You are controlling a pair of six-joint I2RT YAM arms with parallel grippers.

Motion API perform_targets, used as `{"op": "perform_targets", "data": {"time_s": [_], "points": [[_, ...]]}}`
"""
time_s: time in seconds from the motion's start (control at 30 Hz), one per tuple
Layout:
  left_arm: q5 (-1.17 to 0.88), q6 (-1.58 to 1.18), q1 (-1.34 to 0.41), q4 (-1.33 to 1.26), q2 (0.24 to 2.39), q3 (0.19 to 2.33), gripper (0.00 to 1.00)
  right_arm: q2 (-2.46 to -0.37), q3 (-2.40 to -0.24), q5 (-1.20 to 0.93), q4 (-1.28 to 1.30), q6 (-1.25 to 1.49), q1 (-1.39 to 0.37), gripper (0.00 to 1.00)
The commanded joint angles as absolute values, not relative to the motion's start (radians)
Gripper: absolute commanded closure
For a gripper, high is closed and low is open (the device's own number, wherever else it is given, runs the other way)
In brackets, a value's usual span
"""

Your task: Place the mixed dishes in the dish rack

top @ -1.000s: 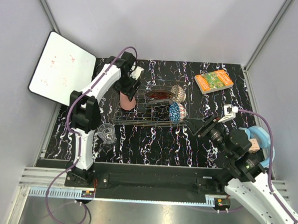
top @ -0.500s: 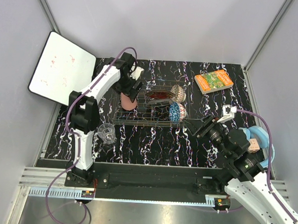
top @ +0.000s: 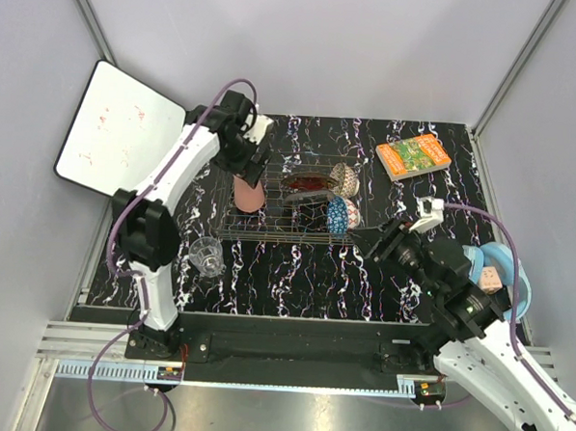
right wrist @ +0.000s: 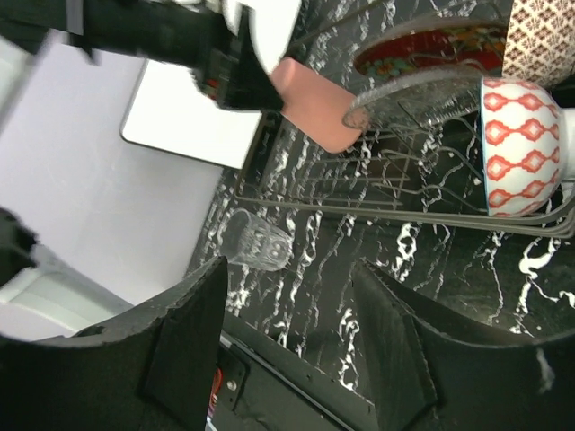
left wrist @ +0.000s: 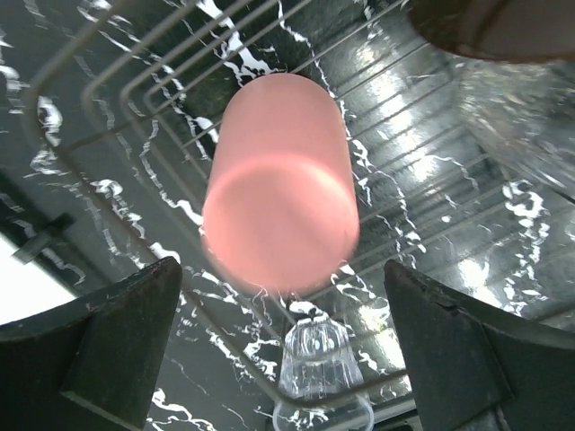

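My left gripper will next pull back and go down to the small clear glass below and behind it, onto its rim, as only that glass stands outside the rack.
The dish rack stands mid-table. The pink cup stands upside down at its left end. The red flower-rimmed dish, the clear glass plate, the tan-red bowl and the blue patterned bowl sit in its right half. The small clear glass stands on the table outside the rack, front left. My left gripper is open just above the pink cup, apart from it. My right gripper is open and empty by the rack's front right corner, facing the glass.
An orange-green book lies at the back right. A white board leans off the table's left edge. A light blue round thing sits by the right arm. Grey walls close in the table on three sides.
My left gripper has let go of the pink cup and risen off it; the cup was briefly tilted and now stands in the rack. My right gripper has crept left toward the rack.
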State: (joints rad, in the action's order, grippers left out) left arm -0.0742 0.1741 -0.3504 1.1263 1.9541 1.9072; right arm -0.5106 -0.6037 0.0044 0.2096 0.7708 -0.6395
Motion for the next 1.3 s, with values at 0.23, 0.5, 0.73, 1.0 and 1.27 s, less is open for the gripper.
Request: {"op": "perform_targets", "data": {"time_s": [0.23,0.5,0.73,1.0,1.27], "points": [[-0.245,0.282,-0.254,1.253,1.415,1.738,0.01,-1.084,-0.938,0.115,0.221,0.589,-0.955,0.34],[-0.401,0.457,0.105,1.25,1.171,1.382,0.01,-1.58,-1.27,0.034,0.224,0.58,-1.051,0.37],[-0.468,0.526,0.205,1.247,1.123,1.243,0.01,-1.841,-1.506,0.012,0.278,0.538,-1.112,0.38],[-0.44,0.545,0.209,1.126,1.111,1.045,0.04,-1.818,-1.478,0.101,0.27,0.531,-1.123,0.39],[-0.364,0.5,0.127,0.947,1.184,0.986,0.11,-1.533,-1.272,0.178,0.172,0.567,-1.123,0.4]]}}
